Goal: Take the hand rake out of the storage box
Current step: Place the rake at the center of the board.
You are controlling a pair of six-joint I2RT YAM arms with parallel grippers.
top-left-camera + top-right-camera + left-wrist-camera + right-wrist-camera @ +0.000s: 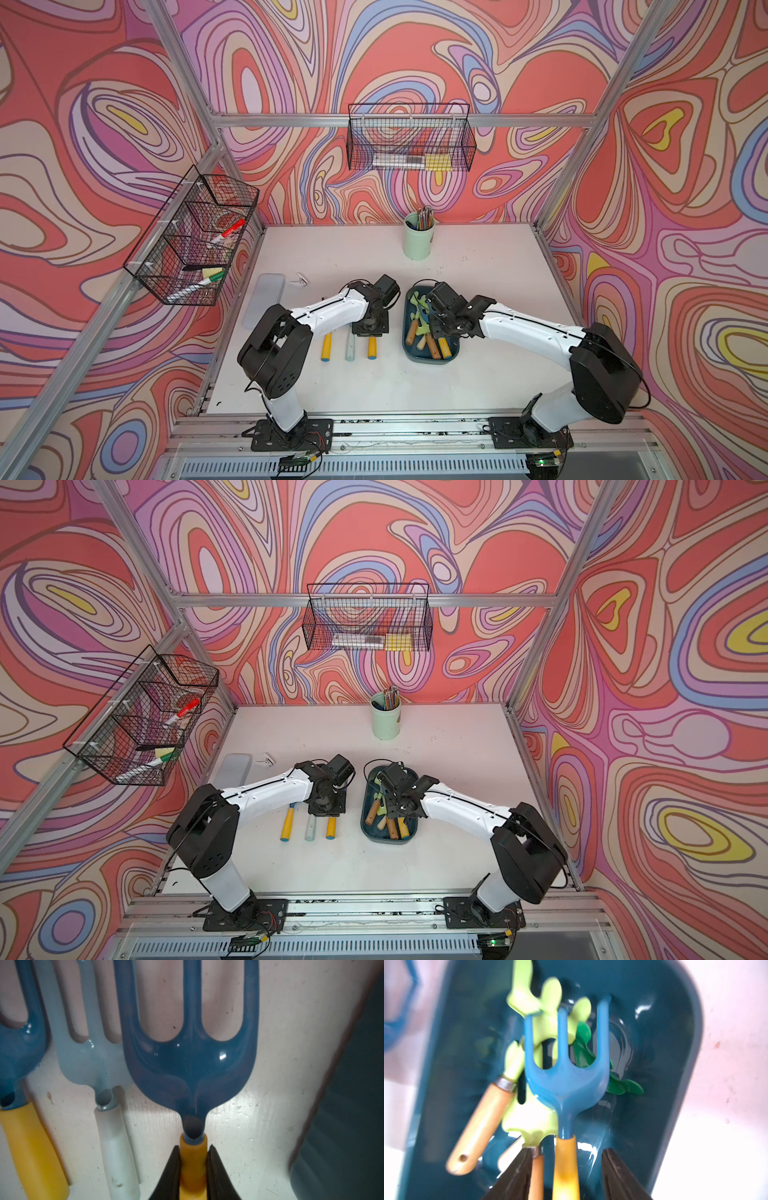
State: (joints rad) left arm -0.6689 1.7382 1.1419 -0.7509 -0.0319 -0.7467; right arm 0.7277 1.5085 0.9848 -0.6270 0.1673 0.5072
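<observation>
My left gripper lowers slightly toward the tabletop next and releases the rake, since the bare spot (pixel 379 348) (pixel 218 1136) beside the pale blue rake lies below it.
The dark teal storage box (pixel 430 360) (pixel 386 840) (pixel 675 1022) sits on the table's right half, holding several hand tools. Among them is a blue hand rake (pixel 566 1080) whose yellow handle (pixel 444 347) lies between the fingers of my right gripper (pixel 568 1152) (pixel 440 330). The jaws are open and there is a gap to the handle. To the left of the box, my left gripper (pixel 193 1159) (pixel 370 328) is shut on the yellow handle of another blue hand rake (pixel 191 1064) lying on the table.
Beside the held rake lie a pale blue rake (pixel 91 1059) (pixel 350 347) and a third blue rake with a yellow handle (pixel 326 345). A grey lid (pixel 264 300) and a white clip (pixel 299 281) lie at the left. A mint cup (pixel 419 241) stands at the back, and wire baskets (pixel 195 237) (pixel 409 141) hang on the frame.
</observation>
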